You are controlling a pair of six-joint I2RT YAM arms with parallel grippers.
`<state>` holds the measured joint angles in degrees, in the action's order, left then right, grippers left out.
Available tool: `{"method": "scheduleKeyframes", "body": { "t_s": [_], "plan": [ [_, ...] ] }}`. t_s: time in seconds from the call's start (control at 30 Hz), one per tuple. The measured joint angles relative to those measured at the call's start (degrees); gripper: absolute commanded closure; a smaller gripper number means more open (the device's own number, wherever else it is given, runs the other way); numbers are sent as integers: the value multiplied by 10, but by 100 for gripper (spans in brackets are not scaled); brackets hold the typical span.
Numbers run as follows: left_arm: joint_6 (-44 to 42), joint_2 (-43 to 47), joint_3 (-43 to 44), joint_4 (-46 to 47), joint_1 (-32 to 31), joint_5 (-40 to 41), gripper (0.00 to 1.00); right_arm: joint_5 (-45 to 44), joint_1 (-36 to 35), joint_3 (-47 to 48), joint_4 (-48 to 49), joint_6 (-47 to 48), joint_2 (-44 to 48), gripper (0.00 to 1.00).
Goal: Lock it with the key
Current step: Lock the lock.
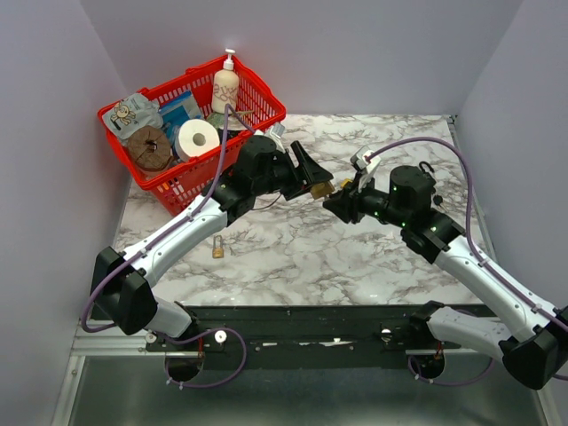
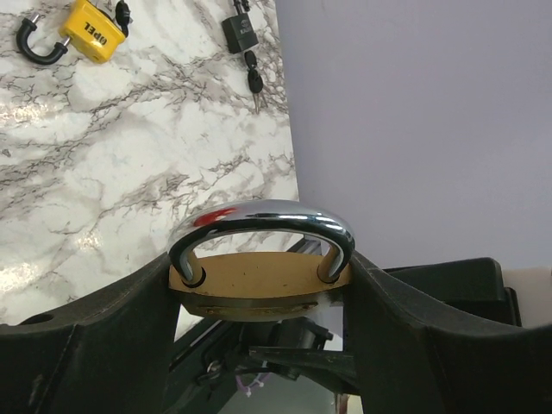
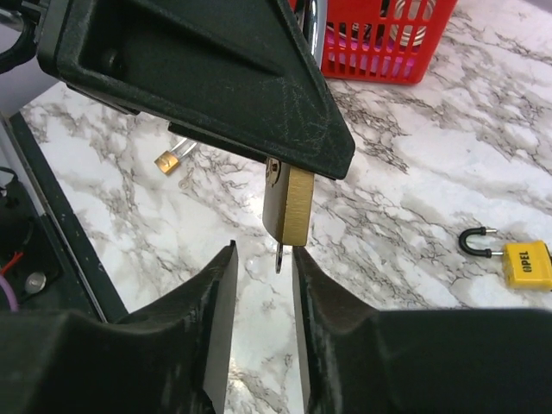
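My left gripper brings the brass padlock down and to the left in the top view next, onto bare marble by the small padlock point(image 1: 256, 250), and releases it there.
A brass padlock point(image 1: 321, 188) with a silver shackle is held in the air above the table's middle, with my left gripper point(image 1: 312, 180) shut on its sides. In the left wrist view the padlock point(image 2: 259, 285) is wedged between both black fingers, its shackle pushed in at both ends. A small silver key point(image 3: 280, 257) sticks out of the bottom of the padlock point(image 3: 289, 207). My right gripper point(image 3: 263, 250) straddles that key with its jaws apart. The key lies close to the right finger, and a gap shows on the left side.
A red basket point(image 1: 266, 93) with a soap bottle, tape rolls and packets stands at the back left. A small brass padlock point(image 1: 217, 248) lies on the marble near the left arm. A yellow padlock point(image 3: 526, 263) and a black padlock with keys point(image 2: 240, 34) lie to the right.
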<state>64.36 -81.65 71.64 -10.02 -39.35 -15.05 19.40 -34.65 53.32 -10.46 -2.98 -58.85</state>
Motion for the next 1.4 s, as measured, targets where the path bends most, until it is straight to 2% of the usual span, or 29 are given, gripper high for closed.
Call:
{"method": "scheduleKeyframes", "body": {
  "t_s": [0.2,0.37,0.5,0.93,1.1,1.27,1.4],
  "plan": [
    [0,0,0,0,0,0,100,0,0,0,1,0,-7,73],
    [2,0,0,0,0,0,100,0,0,0,1,0,-19,84],
    [4,0,0,0,0,0,100,0,0,0,1,0,-25,99],
    [3,4,3,-12,3,5,100,-3,2,-21,17,-9,-8,99],
    [-12,-17,42,-39,24,31,100,4,2,-53,17,-23,12,99],
    [-40,-36,70,-49,50,66,100,8,2,-77,17,-46,32,99],
    [-93,-33,61,-86,39,82,100,0,2,-86,8,-64,39,99]
  ]
}}
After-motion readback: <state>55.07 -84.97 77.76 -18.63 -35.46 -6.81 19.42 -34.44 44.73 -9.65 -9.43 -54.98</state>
